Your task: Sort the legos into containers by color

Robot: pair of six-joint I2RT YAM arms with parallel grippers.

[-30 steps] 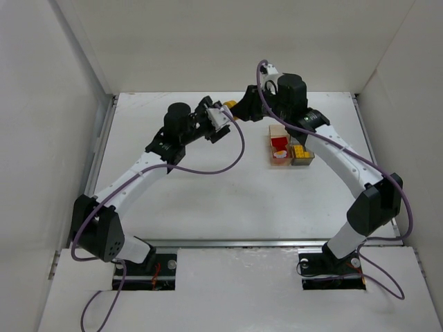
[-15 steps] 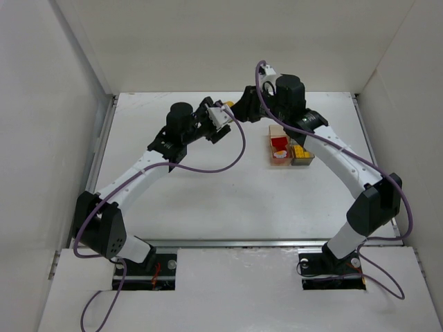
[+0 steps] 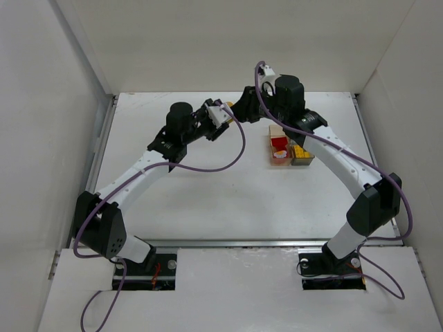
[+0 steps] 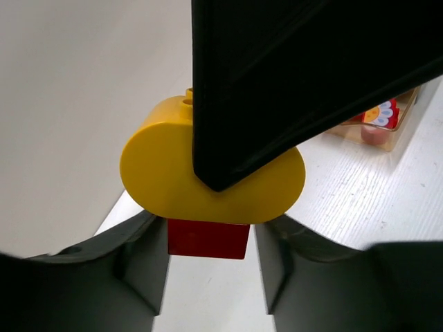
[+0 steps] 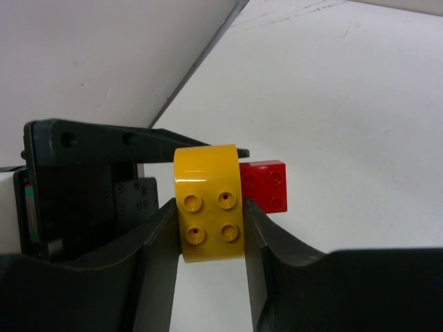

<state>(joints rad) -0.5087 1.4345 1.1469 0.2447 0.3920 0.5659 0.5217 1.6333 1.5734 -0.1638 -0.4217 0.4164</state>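
Next, my right gripper moves right in the top view, lowers over the grey container of yellow legos and releases, since that container lies below there.
A yellow rounded lego [image 5: 208,211] and a small red lego [image 5: 264,184] are stuck together, held above the far middle of the table. My right gripper [image 5: 208,232] is shut on the yellow lego. My left gripper [image 4: 208,243] is closed on the red lego [image 4: 208,238] just under the yellow one [image 4: 159,166]. The two grippers meet tip to tip in the top view, left [image 3: 221,115] and right [image 3: 234,109]. The joined containers stand to their right: the amber one [image 3: 278,160] holds red legos, the grey one [image 3: 302,162] holds yellow legos.
White walls close in the table [image 3: 208,187] on the left, back and right. The right gripper's dark finger [image 4: 304,76] fills much of the left wrist view. The amber container's corner [image 4: 396,138] shows there at the right.
Both grippers have drawn slightly closer together at the far middle. The containers have not moved.
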